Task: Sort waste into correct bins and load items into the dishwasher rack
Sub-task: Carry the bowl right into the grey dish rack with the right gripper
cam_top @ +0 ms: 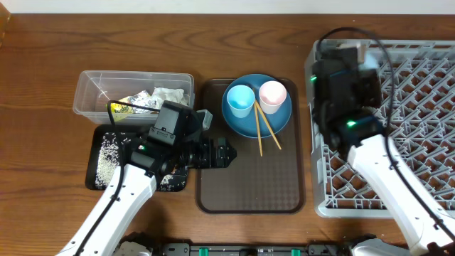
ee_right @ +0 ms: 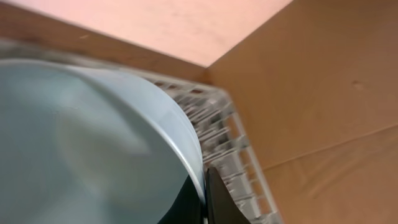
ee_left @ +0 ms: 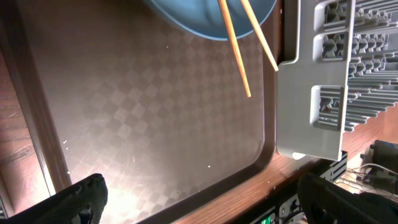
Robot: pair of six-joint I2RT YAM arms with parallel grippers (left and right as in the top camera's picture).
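Next I should swing my right gripper to the right in the overhead view, then down toward the tray side of the rack's far end, since its slots stand empty.
My left gripper [cam_top: 217, 153] hovers open over the left part of the brown serving tray [cam_top: 249, 185], nothing between its fingers [ee_left: 81, 199]. On that tray lies the blue plate [cam_top: 274, 117] carrying a light blue cup [cam_top: 239, 99], a pink cup [cam_top: 272, 94] and two chopsticks [cam_top: 264, 129]. My right gripper [ee_right: 205, 193] is shut on the rim of the light blue bowl [ee_right: 93, 124], over the back left of the grey dishwasher rack [cam_top: 419, 78]. Crumpled paper [cam_top: 169, 94] and a yellow-green wrapper [cam_top: 138, 103] lie in the clear tub [cam_top: 89, 96]. Rice [cam_top: 108, 149] is scattered in the black tray [cam_top: 91, 178].
The left wrist view shows the chopsticks' tips [ee_left: 236, 56] sticking out past the plate's edge [ee_left: 193, 18], close to the rack's corner [ee_left: 305, 106]. The rack stands right beside the serving tray. My left arm covers part of the black tray.
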